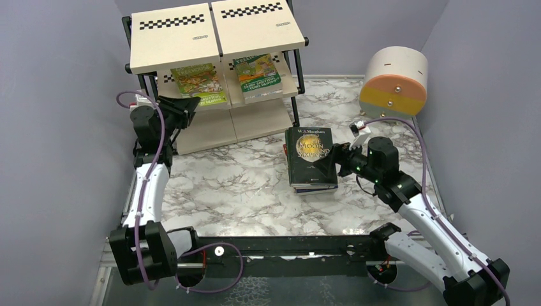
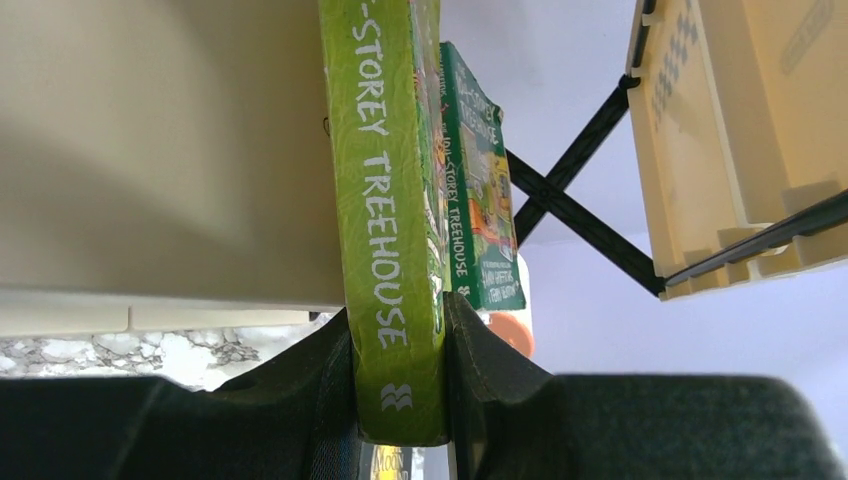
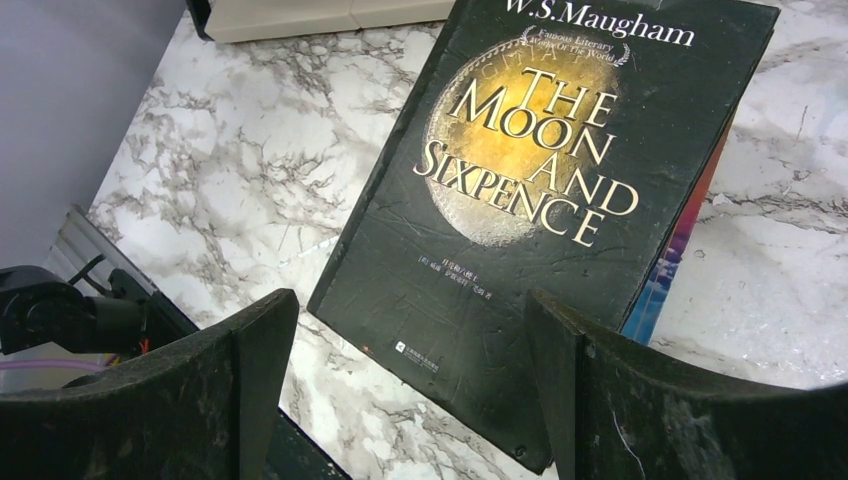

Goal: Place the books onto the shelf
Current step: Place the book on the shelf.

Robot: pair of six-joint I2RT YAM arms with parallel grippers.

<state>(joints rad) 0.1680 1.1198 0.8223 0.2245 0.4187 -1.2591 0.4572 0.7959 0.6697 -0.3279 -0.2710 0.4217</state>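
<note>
The lime-green book in my left gripper goes outward onto the shelf's middle board [image 2: 250,200] next, then comes free of the gripper, since its near end overhangs.
The shelf [image 1: 172,38] stands at the back left, and two green Treehouse books lie on its middle board. My left gripper [image 1: 183,109] is shut on the near edge of the lime-green book [image 1: 199,83]. In the left wrist view both fingers press that lime-green book's [image 2: 393,250] spine, with my left gripper [image 2: 398,375] at its lower end. The darker green book [image 2: 480,220] sits just beyond. On the table, a black book [image 1: 311,156] titled The Moon and Sixpence tops a small stack. My right gripper [image 1: 339,158] hovers open at its right edge, holding nothing. From the right wrist, the right gripper [image 3: 410,330] frames the black book's [image 3: 530,200] near corner.
A round beige-and-orange drum [image 1: 393,80] stands at the back right. Colourful book edges [image 3: 680,250] stick out under the black cover. The marble tabletop [image 1: 236,185] spreads between the arms, and grey walls close in on both sides. The shelf's lowest board [image 1: 255,118] is close behind the stack.
</note>
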